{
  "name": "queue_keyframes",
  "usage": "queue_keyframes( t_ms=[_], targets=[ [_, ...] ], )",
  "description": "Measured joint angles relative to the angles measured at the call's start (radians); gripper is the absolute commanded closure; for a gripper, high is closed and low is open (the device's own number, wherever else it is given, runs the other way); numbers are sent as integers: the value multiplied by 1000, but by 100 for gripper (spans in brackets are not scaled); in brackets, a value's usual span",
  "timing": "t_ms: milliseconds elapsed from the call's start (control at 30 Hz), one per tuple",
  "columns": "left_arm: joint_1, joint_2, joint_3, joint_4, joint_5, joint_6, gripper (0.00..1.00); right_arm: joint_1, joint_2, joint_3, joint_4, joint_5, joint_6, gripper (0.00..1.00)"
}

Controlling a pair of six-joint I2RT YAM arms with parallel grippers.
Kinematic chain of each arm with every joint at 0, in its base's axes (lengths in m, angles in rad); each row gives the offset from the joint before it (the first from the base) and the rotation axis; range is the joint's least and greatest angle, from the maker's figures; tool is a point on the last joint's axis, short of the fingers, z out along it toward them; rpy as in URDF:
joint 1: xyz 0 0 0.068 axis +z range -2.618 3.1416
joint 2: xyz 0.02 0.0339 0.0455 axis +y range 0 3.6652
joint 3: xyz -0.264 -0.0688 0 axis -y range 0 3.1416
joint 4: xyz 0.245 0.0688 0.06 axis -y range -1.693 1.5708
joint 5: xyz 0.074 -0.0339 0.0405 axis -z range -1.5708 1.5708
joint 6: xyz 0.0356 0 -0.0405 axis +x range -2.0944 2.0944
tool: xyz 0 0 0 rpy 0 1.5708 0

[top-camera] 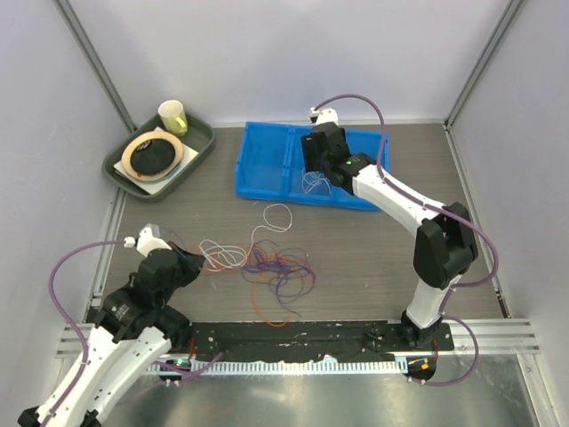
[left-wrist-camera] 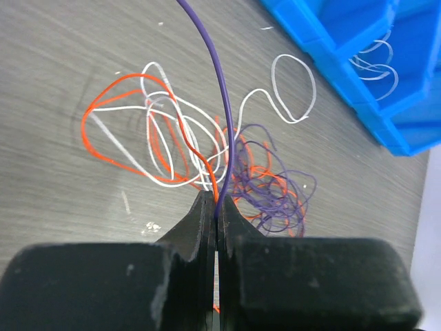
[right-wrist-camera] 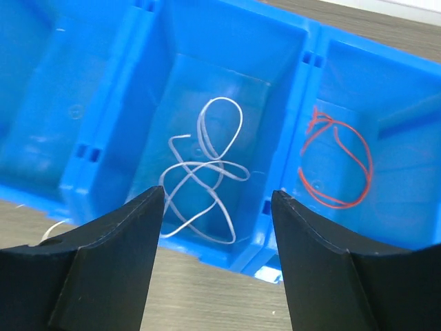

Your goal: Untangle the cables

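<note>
The robot next needs to draw its right gripper back past the near side of the blue bin and down onto the white cable loop (top-camera: 290, 218), toward the tangle, because that loop lies below the gripper.
The cables (top-camera: 280, 267) lie as a tangle of white, orange and purple wires in the middle of the table. At the tangle's left edge my left gripper (top-camera: 203, 260) is shut. In the left wrist view its gripper (left-wrist-camera: 216, 200) pinches a purple cable (left-wrist-camera: 219, 103) and an orange cable (left-wrist-camera: 103, 148) at the tips. My right gripper (right-wrist-camera: 217, 196) hangs open over the blue bin (right-wrist-camera: 289, 138) with nothing between its fingers. Below it a white cable (right-wrist-camera: 207, 169) lies in one compartment and an orange cable (right-wrist-camera: 324, 126) in the one beside it.
The blue bin (top-camera: 258, 165) stands at the back centre. A single white loop (top-camera: 277, 216) lies between it and the tangle. At the back left is a grey tray (top-camera: 116, 165) with a cup (top-camera: 172, 116) and a round dark object. A black rail (top-camera: 302, 334) runs along the near edge.
</note>
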Motion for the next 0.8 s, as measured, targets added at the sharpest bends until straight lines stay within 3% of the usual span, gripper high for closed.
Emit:
queue_keyframes(
  t_ms=[100, 233, 333, 433, 567, 800],
  targets=[
    [0, 17, 1, 58, 41, 40, 100, 1, -55, -35, 47, -100, -11, 29],
    [0, 66, 34, 115, 76, 79, 100, 21, -220, -197, 157, -338, -68, 26],
    [0, 111, 87, 150, 90, 115, 100, 105, -281, -269, 200, -443, -154, 26],
    [0, 148, 150, 169, 98, 150, 100, 196, -240, -275, 194, -490, -238, 28],
    [0, 154, 185, 196, 98, 175, 100, 251, -88, -236, 146, -400, -199, 29],
    [0, 155, 168, 215, 98, 173, 100, 250, 12, -329, 131, -105, 269, 30]
  ],
)
